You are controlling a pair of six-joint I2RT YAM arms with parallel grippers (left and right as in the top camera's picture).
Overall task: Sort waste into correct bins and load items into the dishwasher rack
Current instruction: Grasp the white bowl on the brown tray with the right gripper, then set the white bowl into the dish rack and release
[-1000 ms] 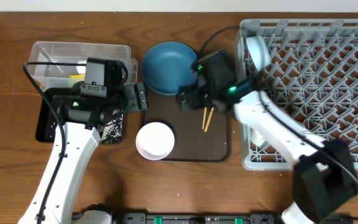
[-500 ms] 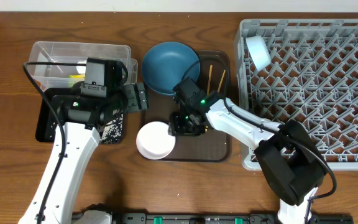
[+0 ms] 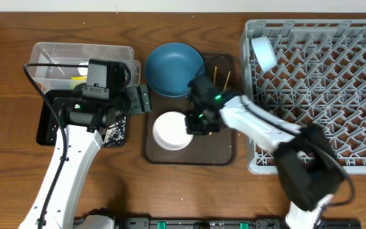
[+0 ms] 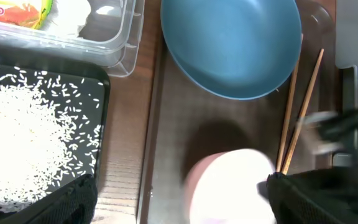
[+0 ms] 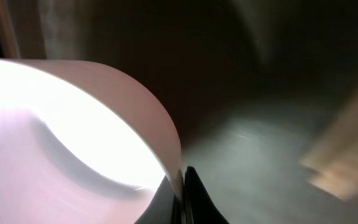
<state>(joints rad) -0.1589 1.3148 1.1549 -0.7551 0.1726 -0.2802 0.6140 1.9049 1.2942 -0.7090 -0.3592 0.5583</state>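
Note:
The grey dishwasher rack has empty slots, so the robot's right hand should lift the white bowl (image 3: 170, 131) and carry it outward and to the right in the overhead view, into that rack.
The white bowl (image 3: 170, 131) is held up above the brown serving tray (image 3: 216, 147), and my right gripper (image 3: 194, 122) is shut on its right rim. Up close the rim of the white bowl (image 5: 61, 124) sits pinched between the right gripper's (image 5: 182, 182) fingers. Behind it lie a big blue plate (image 3: 175, 69) and two chopsticks (image 3: 220, 77). A small white cup (image 3: 264, 52) lies in the grey dishwasher rack (image 3: 323, 95). My left gripper (image 3: 139, 100) hangs open and empty left of the plate. Its view shows the bowl (image 4: 232, 186), the plate (image 4: 232, 46) and the chopsticks (image 4: 300, 112).
The clear tub (image 3: 81, 58) at far left holds a yellow-orange wrapper (image 4: 8, 14) and a white napkin (image 4: 73, 12). In front of it the black tray (image 4: 36, 74) carries loose rice grains (image 4: 17, 143). The rack fills the right side.
My right gripper swung left from the chopsticks to the white bowl and shut on its rim. The bowl has shifted right and back, further over the brown tray. The left arm stayed still.

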